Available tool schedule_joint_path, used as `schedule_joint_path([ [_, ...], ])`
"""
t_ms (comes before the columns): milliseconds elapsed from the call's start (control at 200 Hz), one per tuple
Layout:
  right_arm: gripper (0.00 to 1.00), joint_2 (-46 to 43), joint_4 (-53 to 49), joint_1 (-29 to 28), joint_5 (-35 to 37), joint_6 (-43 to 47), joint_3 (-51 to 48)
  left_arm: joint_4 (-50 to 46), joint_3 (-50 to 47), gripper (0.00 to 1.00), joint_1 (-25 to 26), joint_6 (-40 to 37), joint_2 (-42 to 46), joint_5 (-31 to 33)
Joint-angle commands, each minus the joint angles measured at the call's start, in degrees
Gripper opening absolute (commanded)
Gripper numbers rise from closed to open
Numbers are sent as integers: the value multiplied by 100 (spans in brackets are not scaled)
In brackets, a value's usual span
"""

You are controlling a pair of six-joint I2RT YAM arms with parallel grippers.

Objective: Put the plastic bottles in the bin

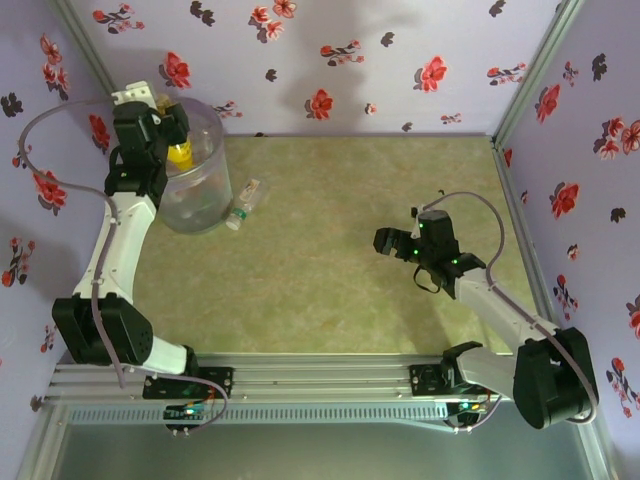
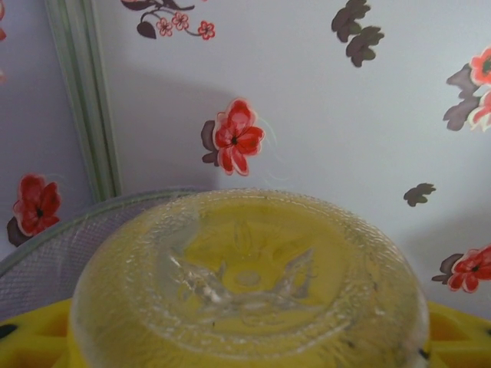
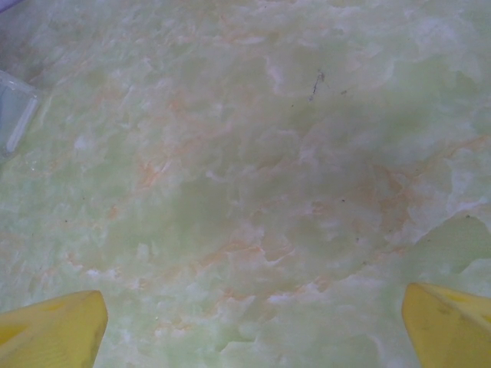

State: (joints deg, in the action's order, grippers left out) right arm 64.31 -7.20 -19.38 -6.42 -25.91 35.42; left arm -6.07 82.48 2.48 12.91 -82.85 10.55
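My left gripper will next lower the yellow bottle (image 1: 180, 153) toward the middle of the bin's opening, and then it will let go of it inside the bin's rim.
My left gripper (image 1: 172, 138) is shut on a yellow bottle (image 1: 180, 153) and holds it over the open top of the bin (image 1: 210, 205), a translucent greyish bucket at the far left. In the left wrist view the yellow bottle's (image 2: 245, 284) embossed base looms close between my yellow fingers (image 2: 27, 337), with the bin's rim (image 2: 54, 241) behind it. One small clear plastic bottle (image 1: 243, 204) lies on the table just right of the bin. My right gripper (image 1: 393, 243) hovers open over bare table at mid-right, its yellow fingertips (image 3: 54, 330) spread wide with nothing between them.
Floral walls enclose the table on the left, back and right. The bin stands close to the back left corner. A clear plastic edge (image 3: 14, 107) shows at the left border of the right wrist view. Green marbled table lies between the two arms.
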Motion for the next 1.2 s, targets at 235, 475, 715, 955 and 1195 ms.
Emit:
schedule_joint_path([
  [235,99,46,103,37,24,69,107,-636,-246,0,-72,-132,-221,-185],
  [475,99,103,140,39,2,51,122,-549,-564,0,-79,-148,-440,-235],
  [715,99,105,129,35,27,73,124,-501,-681,0,-86,-87,-682,-254],
  [955,99,125,130,39,35,106,140,-572,-650,28,-81,-84,-631,-277],
  [1195,99,241,252,39,-43,56,154,-1050,24,75,-81,-220,-425,-373],
])
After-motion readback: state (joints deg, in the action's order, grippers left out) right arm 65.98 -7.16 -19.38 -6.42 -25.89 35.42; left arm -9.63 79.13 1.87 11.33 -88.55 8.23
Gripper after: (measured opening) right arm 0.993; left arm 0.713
